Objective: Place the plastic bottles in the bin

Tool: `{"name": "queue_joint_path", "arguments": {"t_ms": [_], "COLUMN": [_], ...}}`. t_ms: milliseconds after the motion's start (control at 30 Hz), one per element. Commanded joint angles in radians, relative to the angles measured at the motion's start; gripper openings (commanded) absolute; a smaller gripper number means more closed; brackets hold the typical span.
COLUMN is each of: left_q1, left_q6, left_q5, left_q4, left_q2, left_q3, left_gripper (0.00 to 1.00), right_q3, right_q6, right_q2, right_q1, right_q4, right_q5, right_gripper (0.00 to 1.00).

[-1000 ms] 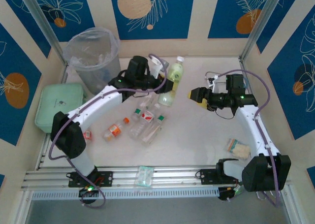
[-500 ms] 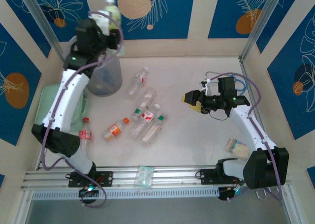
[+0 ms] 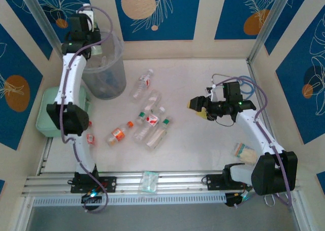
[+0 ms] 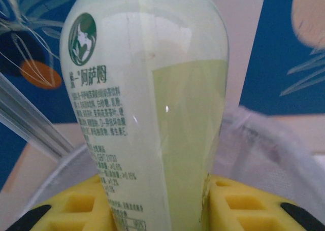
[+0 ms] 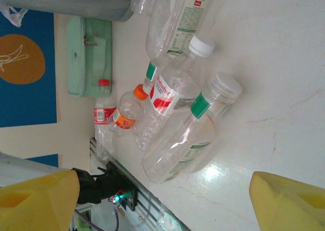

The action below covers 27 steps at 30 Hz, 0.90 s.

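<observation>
Next, my left gripper tips down into the bin's opening (image 3: 107, 48) (image 4: 256, 160) below it and releases the bottle, which still stands above the bin's rim.
My left gripper (image 3: 81, 24) is raised over the far left rim of the bin (image 3: 104, 68), shut on the large pale green bottle (image 4: 152, 104), which stands upright between the yellow pads (image 4: 244, 205). The bin's bag-lined rim (image 4: 264, 139) shows just behind the bottle. Several small clear bottles lie in the middle of the table: one with a red label (image 3: 142, 84), a green-labelled one (image 3: 158, 132), an orange-capped one (image 3: 119, 134). My right gripper (image 3: 197, 108) hangs open to their right, holding nothing. Its wrist view looks at the green-labelled bottle (image 5: 188, 139) and a red-labelled bottle (image 5: 162, 99).
A mint-green lidded box (image 3: 51, 109) sits left of the bottles, below the bin. One wrapped packet (image 3: 151, 183) lies on the front rail, another (image 3: 245, 152) by the right arm's base. Patterned walls close in the table on three sides.
My left arm has swung from the table's middle up to the bin's rim, carrying the pale green bottle. The right gripper has drifted slightly left and stays open.
</observation>
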Motion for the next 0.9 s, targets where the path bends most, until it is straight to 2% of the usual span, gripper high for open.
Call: {"name": "queue_joint_path", "arguments": {"t_ms": [0, 133, 300, 433, 567, 667, 867], "left_q1": [0.015, 0.016, 0.019, 0.024, 0.029, 0.032, 0.032], "left_q6": [0.069, 0.086, 0.080, 0.059, 0.038, 0.032, 0.053], "left_q5": [-0.010, -0.007, -0.008, 0.009, 0.028, 0.034, 0.024], "left_q4": [-0.133, -0.202, -0.180, -0.170, -0.155, -0.153, -0.169], "left_q2": [0.041, 0.088, 0.093, 0.104, 0.117, 0.118, 0.081], "left_q3": [0.085, 0.076, -0.019, -0.064, -0.098, -0.104, -0.099], "left_gripper": [0.01, 0.04, 0.04, 0.12, 0.28, 0.45, 0.87], "right_q3": [-0.005, 0.001, 0.019, 0.023, 0.021, 0.024, 0.027], "right_q6": [-0.004, -0.005, -0.010, -0.015, -0.012, -0.013, -0.007], "right_q2": [-0.015, -0.004, 0.007, 0.005, 0.006, 0.005, 0.006], "right_q1": [0.011, 0.014, 0.027, 0.028, 0.029, 0.030, 0.037], "right_q4": [-0.026, -0.028, -0.040, -0.050, -0.051, -0.059, -0.058], "right_q5": [0.001, 0.012, 0.026, 0.046, 0.046, 0.053, 0.060], "right_gripper": [0.87, 0.87, 0.87, 0.87, 0.87, 0.87, 0.87]}}
